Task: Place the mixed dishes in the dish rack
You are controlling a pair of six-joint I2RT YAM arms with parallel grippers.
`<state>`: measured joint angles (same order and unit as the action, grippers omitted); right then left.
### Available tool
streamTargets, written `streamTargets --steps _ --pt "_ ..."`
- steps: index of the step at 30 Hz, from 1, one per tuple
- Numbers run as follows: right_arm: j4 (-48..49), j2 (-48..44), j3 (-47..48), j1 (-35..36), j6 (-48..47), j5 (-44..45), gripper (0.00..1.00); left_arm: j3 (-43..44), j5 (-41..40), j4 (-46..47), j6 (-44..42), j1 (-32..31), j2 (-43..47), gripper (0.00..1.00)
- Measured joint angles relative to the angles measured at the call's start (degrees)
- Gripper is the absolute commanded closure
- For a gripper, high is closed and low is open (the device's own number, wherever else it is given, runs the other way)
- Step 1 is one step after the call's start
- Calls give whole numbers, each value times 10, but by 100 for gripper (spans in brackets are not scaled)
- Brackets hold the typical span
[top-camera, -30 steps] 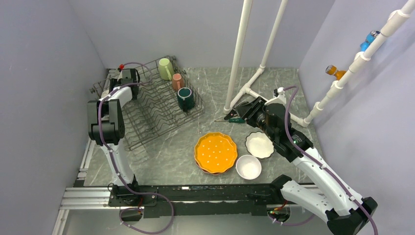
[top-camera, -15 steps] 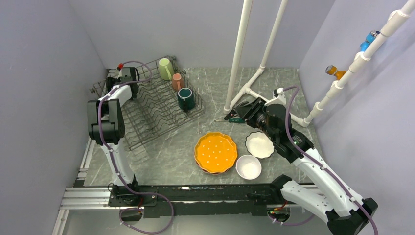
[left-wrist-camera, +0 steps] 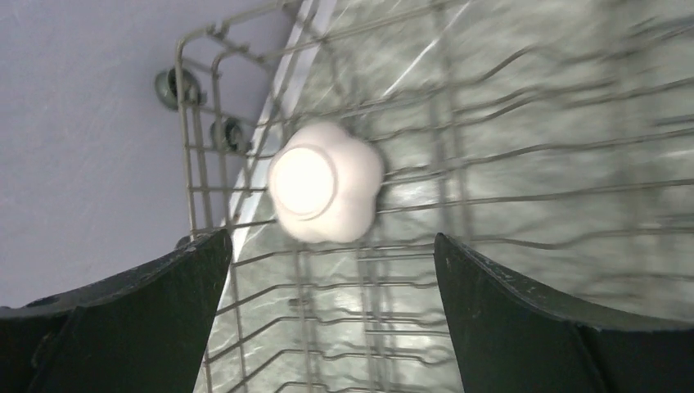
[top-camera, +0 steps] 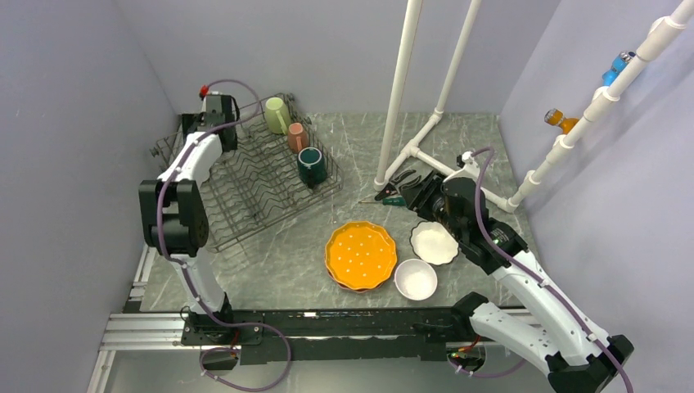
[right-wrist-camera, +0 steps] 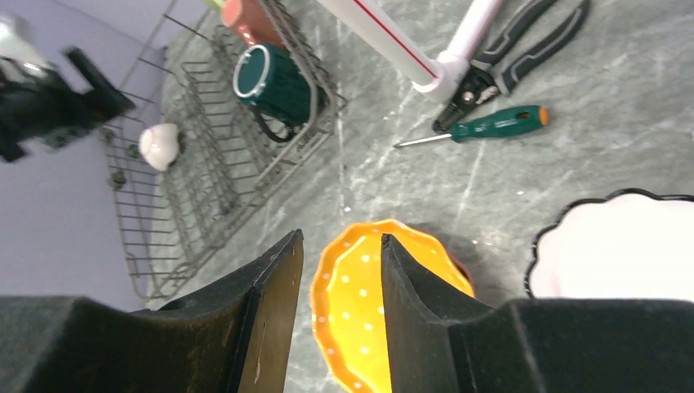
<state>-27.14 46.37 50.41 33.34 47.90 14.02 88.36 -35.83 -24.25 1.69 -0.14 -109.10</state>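
The scalloped bowl's black rim on the side by the orange plates stands clear of them. My right gripper will therefore tilt downward and lower onto it next.
The dark wire dish rack (top-camera: 262, 184) holds a pale green mug (top-camera: 276, 115), a pink mug (top-camera: 297, 136) and a dark teal mug (top-camera: 310, 164) along its right side. A small white flower-shaped dish (left-wrist-camera: 325, 182) lies bottom-up on the rack's wires in the far left corner. My left gripper (left-wrist-camera: 331, 241) hangs open above it, touching nothing. Orange dotted plates (top-camera: 360, 255), a plain white bowl (top-camera: 416, 278) and a scalloped bowl (top-camera: 434, 242) sit on the table. My right gripper (right-wrist-camera: 341, 237) is open over the plates' (right-wrist-camera: 385, 311) far edge, holding nothing.
Black-handled pliers (top-camera: 398, 182) and a green screwdriver (top-camera: 391, 201) lie by the foot of the white pipe frame (top-camera: 401, 98). Grey walls close in the left, back and right. The rack's middle rows of tines hold nothing.
My left gripper has opened wide and lifted up and back from the rack's far left corner, leaving the small white dish there. The right arm shifted slightly.
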Motion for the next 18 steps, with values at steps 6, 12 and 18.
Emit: streamTargets --steps 6,12,18 --pt "-63 35 3 0 -35 9 51 27 158 -30 90 -26 97 1" --pt "-128 75 2 0 -44 16 51 -101 349 42 157 -52 240 6" --pt "-158 109 -1 0 -22 41 51 -126 504 102 177 -134 254 1"
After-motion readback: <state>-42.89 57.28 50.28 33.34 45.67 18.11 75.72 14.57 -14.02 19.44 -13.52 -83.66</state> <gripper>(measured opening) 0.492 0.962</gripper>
